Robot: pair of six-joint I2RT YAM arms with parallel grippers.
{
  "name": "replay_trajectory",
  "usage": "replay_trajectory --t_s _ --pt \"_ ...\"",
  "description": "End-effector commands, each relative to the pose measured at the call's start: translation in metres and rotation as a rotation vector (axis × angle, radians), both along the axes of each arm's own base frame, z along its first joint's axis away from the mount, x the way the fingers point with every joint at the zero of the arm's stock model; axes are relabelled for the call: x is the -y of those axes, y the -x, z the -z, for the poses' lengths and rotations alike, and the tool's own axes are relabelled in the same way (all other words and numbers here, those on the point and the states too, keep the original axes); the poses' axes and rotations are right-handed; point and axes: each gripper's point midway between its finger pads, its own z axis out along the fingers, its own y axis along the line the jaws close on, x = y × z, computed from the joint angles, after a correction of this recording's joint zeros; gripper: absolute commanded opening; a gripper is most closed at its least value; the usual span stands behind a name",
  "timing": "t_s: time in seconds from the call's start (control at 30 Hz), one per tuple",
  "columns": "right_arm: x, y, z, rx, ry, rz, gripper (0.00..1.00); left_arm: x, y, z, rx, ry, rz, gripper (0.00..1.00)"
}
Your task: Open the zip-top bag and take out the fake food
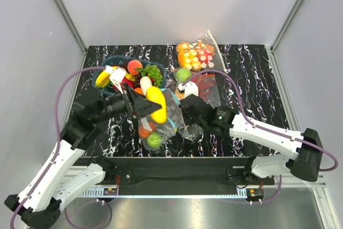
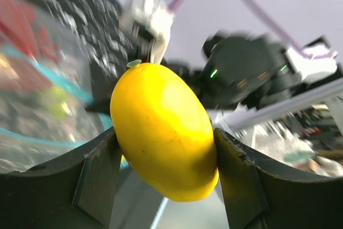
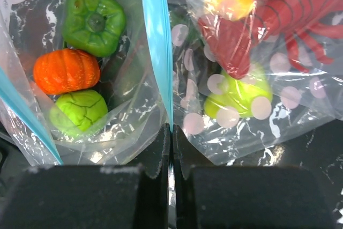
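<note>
I will swing my left gripper outward over the teal basket next, tilt it down, lower it and release the yellow fruit. The basket below already holds fruits.
My left gripper (image 1: 146,105) is shut on a glossy yellow oval fruit (image 1: 156,103) and holds it above the zip-top bag (image 1: 167,117). In the left wrist view the yellow fruit (image 2: 163,132) is squeezed between both fingers (image 2: 96,175). My right gripper (image 3: 171,132) is shut on the bag's teal-blue zipper strip (image 3: 157,52) at one edge of the mouth. Inside the bag lie a green pepper-shaped piece (image 3: 95,21), an orange pumpkin-shaped piece (image 3: 66,71) and a light-green round piece (image 3: 79,112).
A teal basket (image 1: 105,63) with several plastic fruits stands at the back left. A clear bag with red pieces (image 1: 203,87) lies beside the right gripper, seen close up as a dotted bag (image 3: 257,79). A small bag of orange and red-white pieces (image 1: 195,54) lies at the back.
</note>
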Motion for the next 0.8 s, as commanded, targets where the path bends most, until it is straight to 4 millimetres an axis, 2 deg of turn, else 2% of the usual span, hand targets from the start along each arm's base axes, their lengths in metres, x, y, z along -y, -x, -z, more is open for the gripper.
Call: replay_trajectory --t_s 0.0,0.07,0.13,0.2,0.23,0.27,0.3,0.37,0.43,0.5,0.53,0.6,0.73,0.77 --pt "0.012 -0.006 -0.032 0.069 -0.040 0.036 0.05 -0.020 -0.013 -0.050 0.176 0.004 -0.104 0.39" --pt "0.017 -0.005 -0.033 0.069 -0.041 0.042 0.05 -0.029 -0.030 -0.065 0.211 0.008 -0.178 0.39" --pt "0.020 -0.003 -0.032 0.065 -0.041 0.046 0.05 -0.039 -0.053 -0.064 0.217 -0.020 -0.267 0.39" --pt "0.022 0.000 -0.033 0.064 -0.052 0.048 0.05 -0.057 -0.090 -0.043 0.160 -0.084 -0.431 0.40" --pt "0.022 0.001 -0.035 0.065 -0.059 0.045 0.05 -0.065 -0.102 -0.033 0.137 -0.106 -0.495 0.40" --pt "0.023 0.001 -0.036 0.066 -0.067 0.046 0.05 -0.080 -0.120 -0.024 0.124 -0.129 -0.608 0.40" --pt "0.024 0.002 -0.036 0.063 -0.069 0.048 0.05 -0.088 -0.134 -0.004 0.088 -0.167 -0.668 0.40" --pt "0.024 0.004 -0.038 0.063 -0.079 0.046 0.05 -0.108 -0.155 0.010 0.074 -0.200 -0.811 0.40" --pt "0.025 0.004 -0.038 0.060 -0.086 0.045 0.05 -0.115 -0.169 0.029 0.050 -0.233 -0.871 0.41" --pt "0.026 0.006 -0.036 0.056 -0.083 0.042 0.05 -0.123 -0.181 0.034 0.053 -0.239 -0.929 0.41" --pt "0.025 0.006 -0.036 0.055 -0.082 0.041 0.05 -0.124 -0.188 0.044 0.036 -0.260 -0.942 0.41" --pt "0.026 0.006 -0.034 0.052 -0.078 0.041 0.05 -0.131 -0.199 0.052 0.026 -0.267 -0.980 0.41" --pt "0.024 0.008 -0.033 0.046 -0.087 0.037 0.05 -0.143 -0.216 0.079 -0.023 -0.276 -1.034 0.41" --pt "0.024 0.008 -0.032 0.044 -0.087 0.035 0.05 -0.143 -0.221 0.093 -0.045 -0.281 -1.032 0.41"
